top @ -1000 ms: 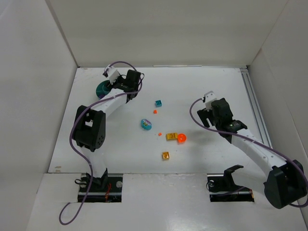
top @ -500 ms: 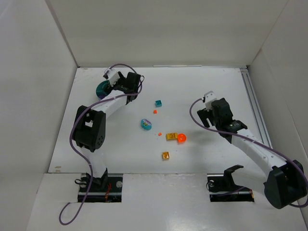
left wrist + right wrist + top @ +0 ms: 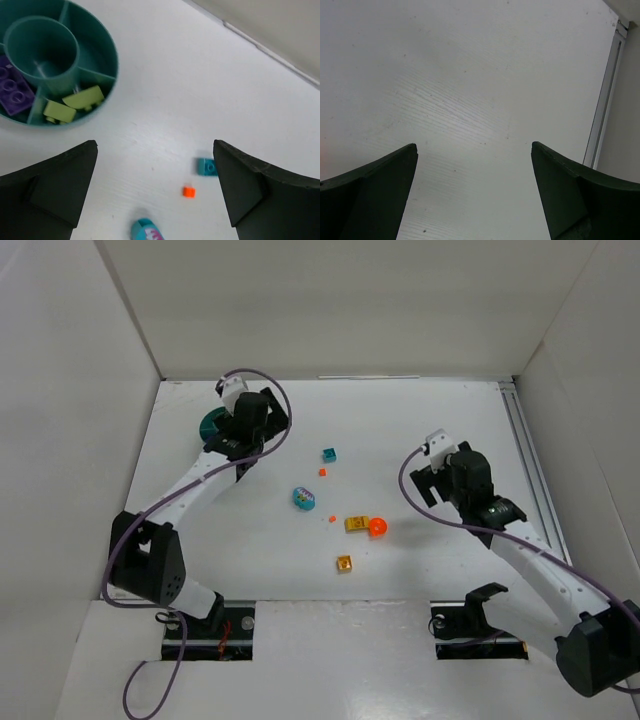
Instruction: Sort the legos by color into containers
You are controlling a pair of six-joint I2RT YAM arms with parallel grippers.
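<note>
Next, my left gripper moves down and back onto the teal and pink piece (image 3: 303, 498) (image 3: 146, 230), since it lies below the fingers, to their right in the top view.
The teal bowl (image 3: 211, 425) (image 3: 113, 60) sits at the table's back left. Its compartments hold a purple brick (image 3: 14, 90) and two lime green pieces (image 3: 82, 97). My left gripper (image 3: 253, 420) (image 3: 155, 146) hangs open and empty just right of the bowl. Loose legos lie mid-table: a teal brick (image 3: 328, 454) (image 3: 205, 166), a small orange bit (image 3: 322, 472) (image 3: 189, 191), a teal and pink piece (image 3: 303, 498) (image 3: 146, 230), a yellow brick (image 3: 356, 523), an orange round piece (image 3: 378, 528) and a small yellow brick (image 3: 344, 563). My right gripper (image 3: 438, 476) (image 3: 475, 147) is open over bare table.
White walls enclose the table on the left, back and right. A metal rail (image 3: 526, 455) (image 3: 605, 100) runs along the right edge. A tiny orange speck (image 3: 331, 518) lies near the yellow brick.
My left gripper opened wide and drew back from above the bowl, and the left arm's elbow swung down to the left. The right arm barely shifted.
</note>
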